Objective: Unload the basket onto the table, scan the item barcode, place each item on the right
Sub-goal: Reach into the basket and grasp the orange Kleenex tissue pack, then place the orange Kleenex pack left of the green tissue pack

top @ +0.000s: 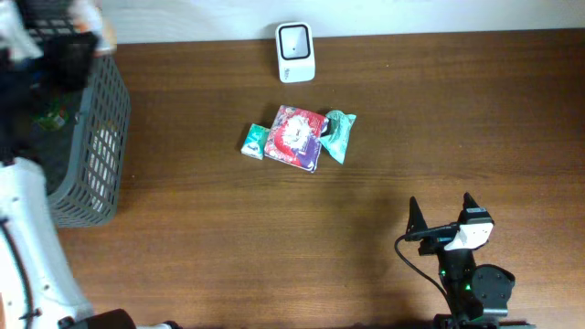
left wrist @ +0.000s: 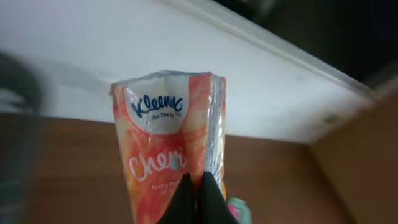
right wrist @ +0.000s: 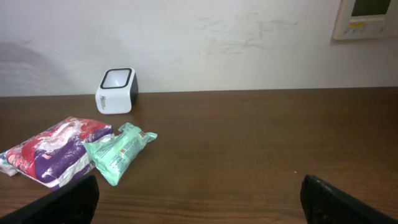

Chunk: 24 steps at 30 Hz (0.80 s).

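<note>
The bare tabletop beside the teal pack is below my left gripper toward the right in the overhead view, so my gripper will next go down that way to release the Kleenex.
An orange Kleenex tissue pack fills the left wrist view, held upright with its logo face toward the camera. My left gripper is shut on its lower edge, up at the far left over the basket in the overhead view. The item's barcode is hidden. The white scanner with a dark window stands at the table's back edge. My right gripper is open above the near right of the table, with nothing between its fingers.
A grey mesh basket stands at the left. In front of the scanner lie a red and purple pack, a green pack and a small teal and white pack. A white wall backs the table.
</note>
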Motion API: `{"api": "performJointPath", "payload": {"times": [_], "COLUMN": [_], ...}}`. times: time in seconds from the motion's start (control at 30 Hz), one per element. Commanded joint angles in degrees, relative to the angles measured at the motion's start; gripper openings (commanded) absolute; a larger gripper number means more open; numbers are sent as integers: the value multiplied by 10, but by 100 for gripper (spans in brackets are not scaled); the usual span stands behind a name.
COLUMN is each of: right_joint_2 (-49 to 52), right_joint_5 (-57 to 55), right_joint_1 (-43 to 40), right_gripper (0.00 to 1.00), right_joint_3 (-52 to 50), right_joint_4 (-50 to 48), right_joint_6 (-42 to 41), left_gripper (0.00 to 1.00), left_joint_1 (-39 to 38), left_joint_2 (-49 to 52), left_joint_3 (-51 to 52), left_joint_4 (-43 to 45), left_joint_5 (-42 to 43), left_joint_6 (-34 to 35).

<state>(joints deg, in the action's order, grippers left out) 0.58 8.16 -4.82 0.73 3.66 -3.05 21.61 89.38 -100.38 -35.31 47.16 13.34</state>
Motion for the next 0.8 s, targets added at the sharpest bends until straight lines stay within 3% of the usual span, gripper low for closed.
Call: {"api": "performJointPath", "payload": {"times": [0.0,0.1,0.2,0.37,0.57,0.7,0.77], "right_joint_2": [-4,-4,-4,-4,-4,-4,-4], "right_joint_5": [-2,-2,-2,-2,-2,-2,-2], "right_joint_1": [5,5,5,5,5,5,5], "right_gripper": [99,98,99,99,99,99,99], "right_joint_3": [-4,-4,-4,-4,-4,-4,-4], "right_joint_4": [2,2,2,2,2,2,2], "right_joint_6": [-4,-4,-4,-4,-5,-4,-5], "left_gripper": [0,0,0,0,0,0,0], "left_joint_1": [-106,-224,-302,-357,-359,-358,-359], "left_joint_2": [-6,9,56,179,301,353,370], "left_joint_3": [-2,-2,-2,-2,-2,-2,-2], "left_joint_4": [-3,-61,-99,-104,-118,-134,-136], "left_joint_5": [-26,-271,-392,-511,-525,-626,-615], "left_joint_6": [-16,-16,-14,-14,-14,-15,-35]}}
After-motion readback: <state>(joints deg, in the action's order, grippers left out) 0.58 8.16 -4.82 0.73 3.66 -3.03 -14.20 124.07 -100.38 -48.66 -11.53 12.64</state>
